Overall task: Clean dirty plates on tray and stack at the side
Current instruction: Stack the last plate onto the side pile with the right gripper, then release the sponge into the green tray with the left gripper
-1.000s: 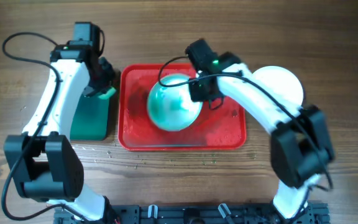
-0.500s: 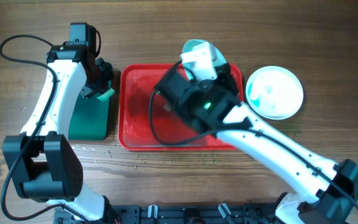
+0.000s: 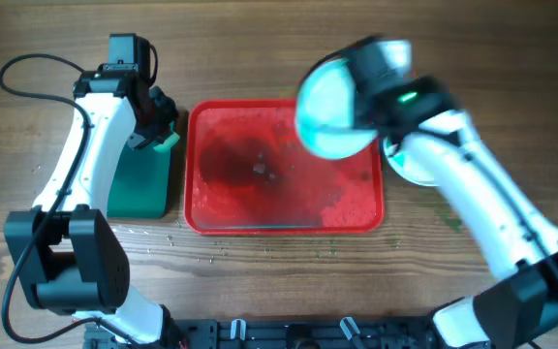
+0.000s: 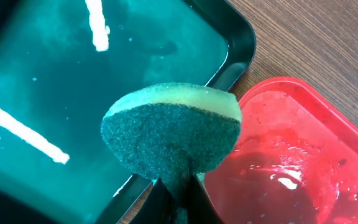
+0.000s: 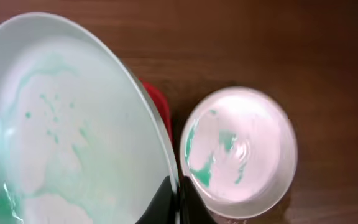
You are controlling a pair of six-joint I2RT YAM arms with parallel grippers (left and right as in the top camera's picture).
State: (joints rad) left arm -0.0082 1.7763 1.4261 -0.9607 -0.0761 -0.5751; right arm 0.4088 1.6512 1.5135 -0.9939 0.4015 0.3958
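My right gripper holds the aqua plate's rim and should swing right in the overhead view, over the second plate [image 3: 416, 163] [image 5: 238, 149] below, then lower and release to stack both.
My right gripper [image 5: 174, 202] is shut on the rim of a pale aqua plate [image 3: 332, 105] with faint teal smears and holds it up in the air above the right end of the red tray [image 3: 221, 208]; the plate fills the left of the right wrist view [image 5: 67, 124]. A second plate [image 5: 238, 146] with teal smears lies on the wood right of the tray, mostly hidden by my arm in the overhead view [image 3: 405, 167]. My left gripper [image 4: 179, 199] is shut on a green sponge [image 4: 173, 127] over the edge between the dark green tray [image 4: 73, 93] and the red tray [image 4: 303, 162].
The red tray holds only wet residue and dark smears [image 3: 250, 165]. The dark green tray [image 3: 143, 179] lies left of it, holding water. Wooden table on all sides. A black rail runs along the front edge [image 3: 289, 334].
My right arm has lifted the plate from the tray's middle up and to the right, toward the plate lying on the table. The left arm with the sponge has stayed put.
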